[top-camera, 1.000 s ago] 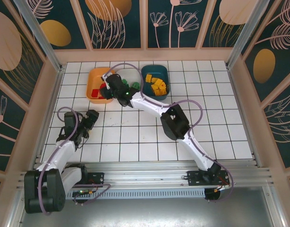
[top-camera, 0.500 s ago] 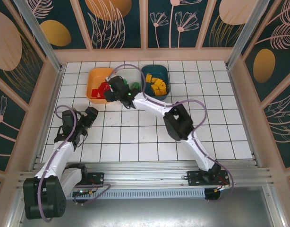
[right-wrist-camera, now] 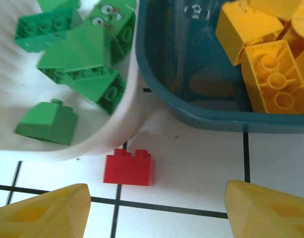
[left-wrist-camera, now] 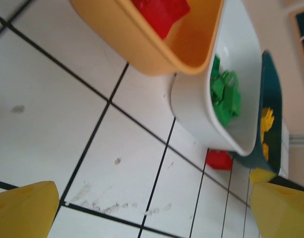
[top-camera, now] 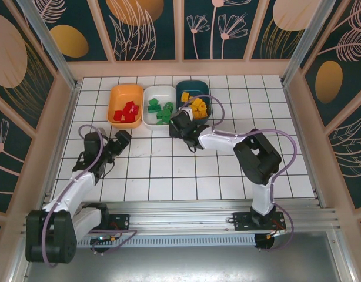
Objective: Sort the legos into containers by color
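Note:
My right gripper moves down onto the red lego next, shifting toward the white tray, since the brick sits nearer one finger than the other.
Three containers stand in a row at the back: an orange tray [top-camera: 126, 104] with red legos [top-camera: 127, 111], a white tray [top-camera: 160, 97] with green legos [right-wrist-camera: 82, 54], and a teal tray [top-camera: 189, 88] with yellow legos [right-wrist-camera: 271, 74]. One red lego [right-wrist-camera: 128, 167] lies on the table just in front of the gap between the white and teal trays [left-wrist-camera: 219, 159]. My right gripper [right-wrist-camera: 158, 191] hovers over it, open, with the brick ahead of its fingers and nearer the left one. My left gripper [top-camera: 123, 138] is open and empty, in front of the orange tray.
The white tiled table [top-camera: 169, 170] has a raised wooden wall [top-camera: 180, 67] close behind the trays. The right arm [top-camera: 257, 155] bends across the middle right of the table.
My right gripper has swung from above the orange tray to the front of the white and teal trays, and its jaws have widened. The left arm has shifted slightly.

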